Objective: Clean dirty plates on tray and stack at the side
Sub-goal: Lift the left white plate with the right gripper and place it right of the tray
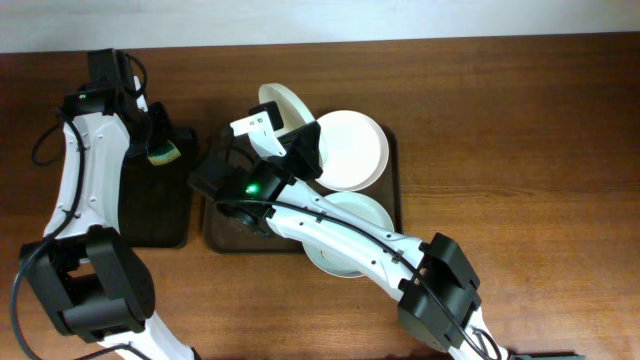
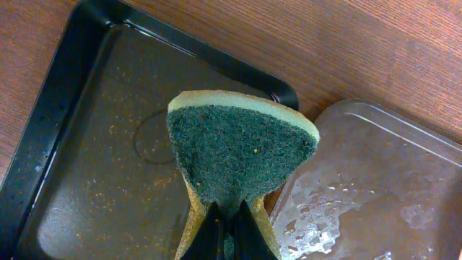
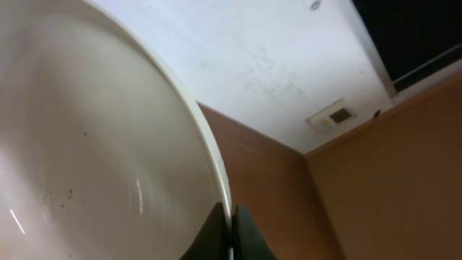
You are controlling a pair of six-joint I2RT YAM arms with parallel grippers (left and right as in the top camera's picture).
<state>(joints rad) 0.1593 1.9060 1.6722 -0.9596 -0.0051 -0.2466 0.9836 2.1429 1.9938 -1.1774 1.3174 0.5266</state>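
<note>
The robot's right gripper will next swing the white plate past the tray, turn it flat and lower it onto the wooden table (image 1: pixel 468 172) beside the brown tray, because that table is bare.
My right gripper (image 1: pixel 296 132) is shut on the rim of a white plate (image 1: pixel 283 103) and holds it tilted up over the far left of the brown tray (image 1: pixel 397 200). In the right wrist view the fingers (image 3: pixel 232 231) pinch the plate's edge (image 3: pixel 94 144), and its face shows a few dark specks. A second white plate (image 1: pixel 350 150) lies on the tray at the far right. A pale mint plate (image 1: pixel 365 212) lies at the near side, partly under my right arm. My left gripper (image 1: pixel 158 140) is shut on a green and yellow sponge (image 2: pixel 238 152), held above the black tray (image 2: pixel 94 144).
The narrow black tray (image 1: pixel 150 200) lies left of the brown tray and its floor is speckled with crumbs. In the left wrist view the brown tray's corner (image 2: pixel 375 188) shows a wet film. Bare wooden table (image 1: pixel 520 130) lies to the right.
</note>
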